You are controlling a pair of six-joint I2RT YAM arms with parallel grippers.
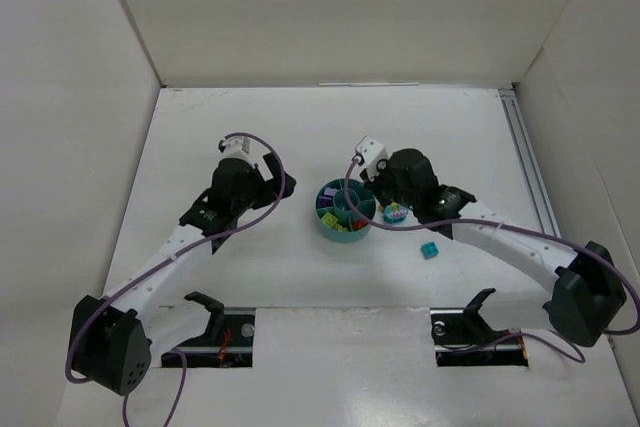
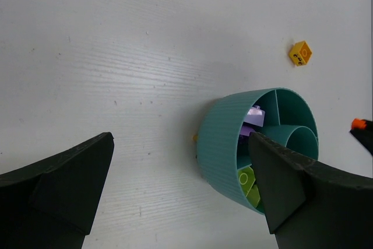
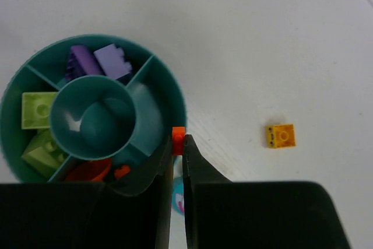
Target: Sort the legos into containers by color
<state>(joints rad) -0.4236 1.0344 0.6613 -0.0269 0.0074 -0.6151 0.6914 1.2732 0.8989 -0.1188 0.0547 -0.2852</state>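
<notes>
Next, the right gripper moves in past the dish's rim and back, over the one wedge holding red-orange legos [image 1: 359, 223], and opens, since those match the tiny orange lego.
The round teal dish [image 1: 326, 224] stands mid-table, a centre cup ringed by wedge compartments. In the right wrist view its wedges [image 3: 152, 73] hold purple legos [image 3: 96, 62], yellow-green legos [image 3: 38, 109] and red-orange ones [image 3: 87, 170]. My right gripper [image 3: 178, 145] is shut on a tiny orange lego [image 3: 178, 135], right at the outside of the dish's rim. A yellow lego [image 3: 280, 135] lies on the table to its right. My left gripper [image 2: 180, 161] hangs open just left of the dish [image 2: 221, 144], with nothing between its fingers.
A teal lego [image 1: 430, 250] and a purple-and-green one [image 1: 395, 213] lie on the table right of the dish. A yellow lego [image 2: 301, 53] lies beyond the dish in the left wrist view. White walls enclose the table [image 1: 300, 127].
</notes>
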